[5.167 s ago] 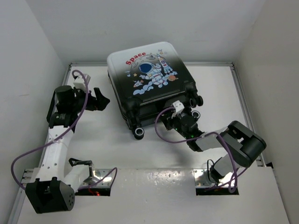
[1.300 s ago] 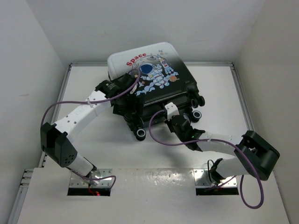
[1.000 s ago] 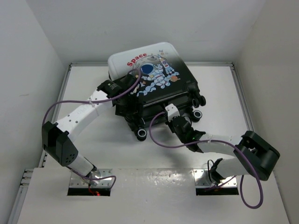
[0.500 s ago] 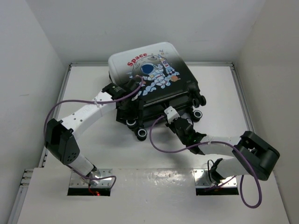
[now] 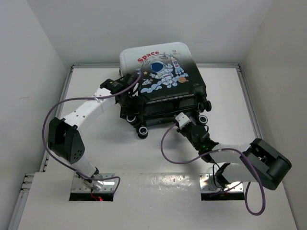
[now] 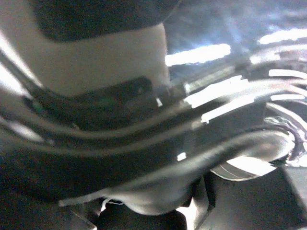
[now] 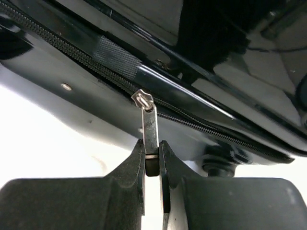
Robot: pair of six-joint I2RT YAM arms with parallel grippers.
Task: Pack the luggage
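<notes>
My right gripper draws the pull along the zip next, round the nearer wheeled corner and outward. It releases the pull there, as the luggage's far end (image 5: 192, 56) lies outward.
The luggage (image 5: 163, 79) lies flat at the back middle of the table, astronaut print up and black wheels (image 5: 142, 132) toward me. My right gripper (image 5: 188, 125) sits at its near edge, shut on the metal zipper pull (image 7: 150, 122). In the right wrist view the pull hangs from the slider on the zip track, pinched between the fingertips of that gripper (image 7: 152, 155). My left gripper (image 5: 127, 94) presses against the luggage's left side. The left wrist view is a blurred close-up of dark glossy shell (image 6: 144, 158), and its jaws show partly along the bottom.
White walls enclose the table (image 5: 96, 139) on three sides, with a metal rail (image 5: 249, 105) along its edges. Purple cables loop from both arms over the near half. The luggage's far corner is still short of the back wall.
The luggage has swung and slid to the right and toward the back wall. My left gripper has followed along its left side. My right gripper has drawn nearer to me, still holding the zipper pull.
</notes>
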